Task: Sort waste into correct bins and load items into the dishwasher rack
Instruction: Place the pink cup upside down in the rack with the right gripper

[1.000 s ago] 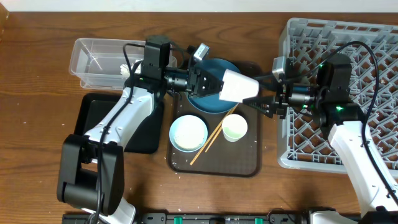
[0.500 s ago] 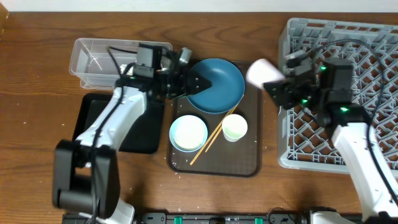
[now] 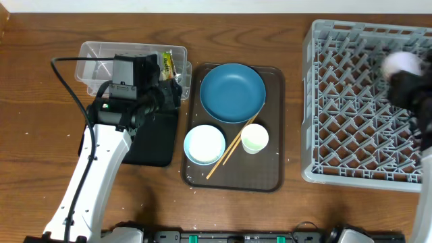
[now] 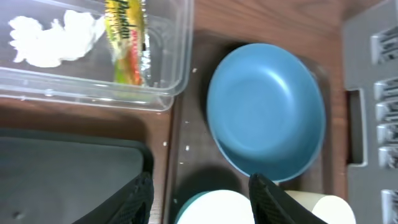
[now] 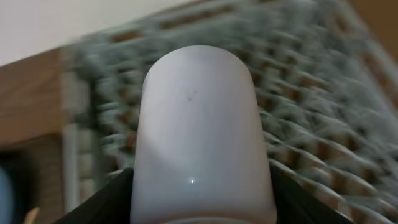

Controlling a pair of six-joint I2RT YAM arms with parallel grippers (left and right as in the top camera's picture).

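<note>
I will pull my right gripper back next and bring the small white cup (image 3: 399,64) down onto the grey rack's near pegs to let go of it, because those wires are empty.
My right gripper (image 5: 199,200) is shut on a small white cup (image 5: 199,124) and holds it, blurred, over the far right of the grey dishwasher rack (image 3: 351,135), where the cup (image 3: 399,64) also shows from overhead. My left gripper (image 4: 202,199) is open and empty, over the near right corner of the clear tub. The dark blue plate (image 3: 233,92), the green-inside cup (image 3: 255,138) and the chopsticks (image 3: 231,148) lie on the brown serving tray. The clear tub (image 4: 168,93) holds the white tissue (image 4: 53,37) and the green-and-yellow wrapper (image 4: 127,40).
The brown serving tray (image 3: 270,169) sits between the bins and the rack. A few white rice grains (image 4: 188,148) lie at its left edge. The left arm hangs over the right end of the tub and the black tray. The rack's edge (image 4: 373,93) shows beside the plate.
The white cup passed from my left gripper to my right, which carried it right from above the brown tray to over the rack. My left arm drew back left, off the plate.
</note>
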